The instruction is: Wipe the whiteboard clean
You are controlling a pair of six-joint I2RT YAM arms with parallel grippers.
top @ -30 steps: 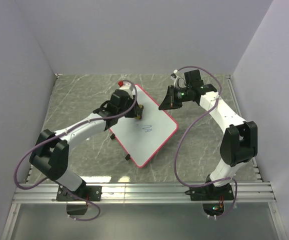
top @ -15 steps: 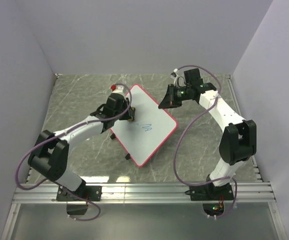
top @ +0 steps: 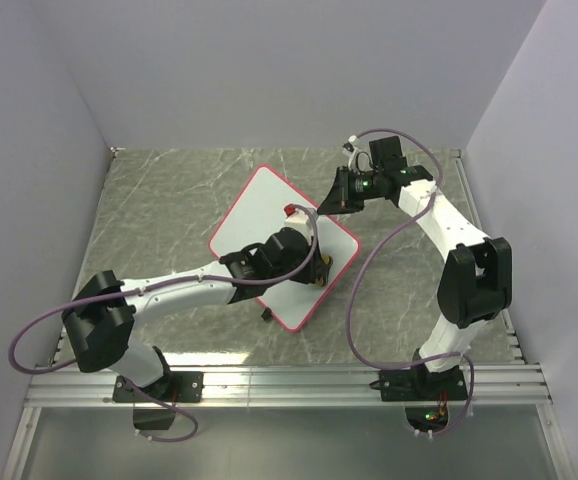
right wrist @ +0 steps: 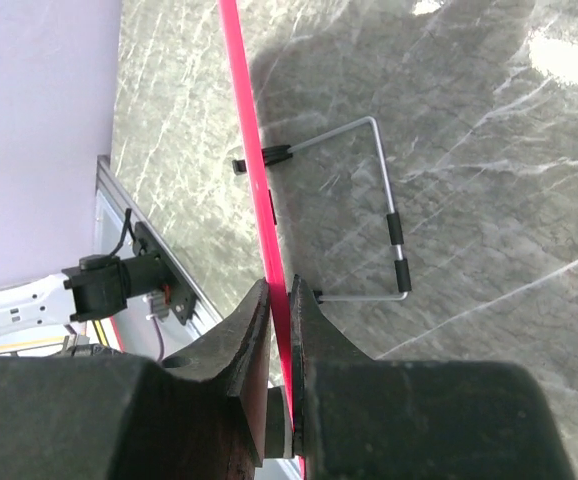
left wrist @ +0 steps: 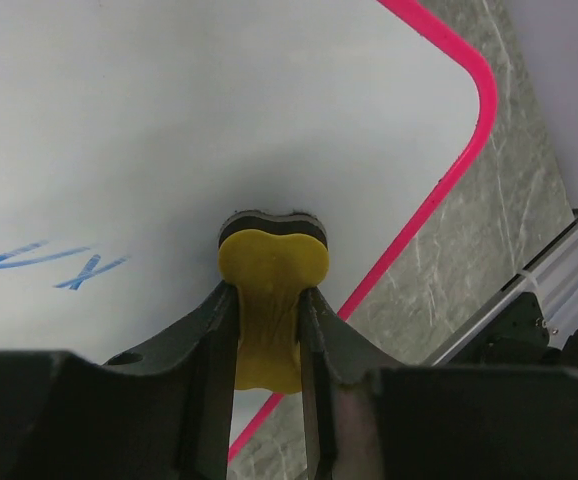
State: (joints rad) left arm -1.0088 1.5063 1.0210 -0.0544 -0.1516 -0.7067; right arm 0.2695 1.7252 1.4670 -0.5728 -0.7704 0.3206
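My left gripper is to wipe left next in the top view, over the blue scribble that remains, then down. It will then release the eraser on the tabletop (top: pixel 215 314) beside the board.
The whiteboard (top: pixel 259 212), white with a pink frame, stands tilted on a wire stand mid-table. My left gripper (top: pixel 317 272) is shut on a yellow eraser (left wrist: pixel 272 285) and presses its dark felt face onto the board near the lower right corner. In the left wrist view a short blue scribble (left wrist: pixel 57 264) shows on the whiteboard (left wrist: pixel 219 100) left of the eraser, with the pink frame (left wrist: pixel 456 160) to the right. My right gripper (top: pixel 331 205) is shut on the board's far right edge; the pink frame (right wrist: pixel 252 160) runs between its fingers (right wrist: pixel 281 300).
The board's wire stand (right wrist: pixel 387 210) with black sleeves rests on the grey marbled tabletop (top: pixel 169 190) behind the board. One stand foot (top: pixel 266 316) shows at the board's near edge. An aluminium rail (top: pixel 289 380) runs along the near edge. Walls enclose three sides.
My left gripper has swept the eraser from the board's upper left down to its lower right corner. The board has turned slightly. The right gripper has stayed on the edge.
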